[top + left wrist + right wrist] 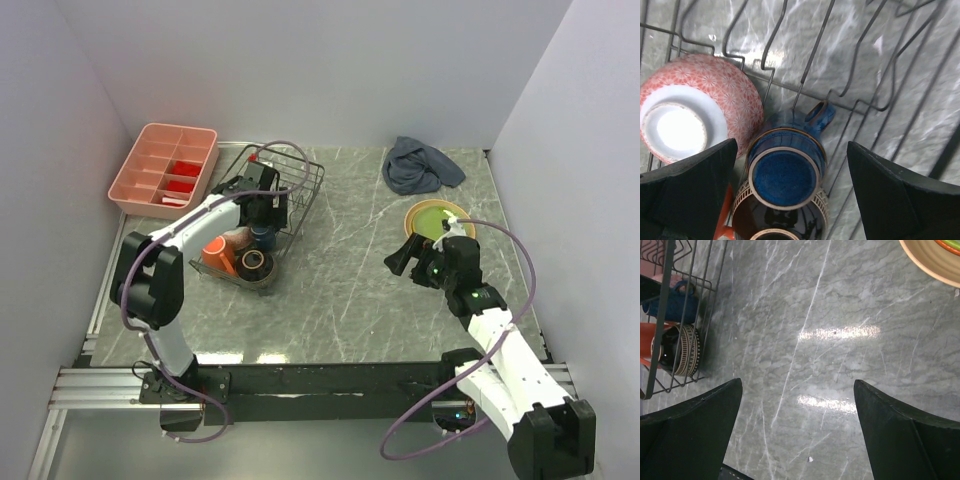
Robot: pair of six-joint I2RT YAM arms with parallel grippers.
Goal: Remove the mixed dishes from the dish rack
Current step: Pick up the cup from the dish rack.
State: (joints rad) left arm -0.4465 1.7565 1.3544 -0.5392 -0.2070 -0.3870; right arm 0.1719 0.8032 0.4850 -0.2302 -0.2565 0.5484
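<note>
I should next lower my left gripper until its open fingers straddle the sides of the upturned blue cup (264, 238) (786, 169) and close it, as the cup is below, framed between them.
The black wire dish rack (300, 185) holds the orange mug (217, 256), the dark brown bowl (255, 266), the dark blue cup (263, 238) and the pinkish bowl (237, 237). My left gripper (262, 212) is open inside the rack, right above the upturned blue cup (785, 172), with the pinkish bowl (695, 112) beside its left finger and the brown bowl (782, 220) below. The lime green plate (436, 216) lies on the tan-yellow plate (461, 211) on the table at the right. My right gripper (407, 257) is open and empty over bare table (830, 365), left of the plates.
A pink compartment tray (163, 168) with red pieces stands at the back left. A grey-blue cloth (420, 165) lies at the back right. The rack's wire prongs (805, 75) stand just beyond the blue cup. White walls close in three sides.
</note>
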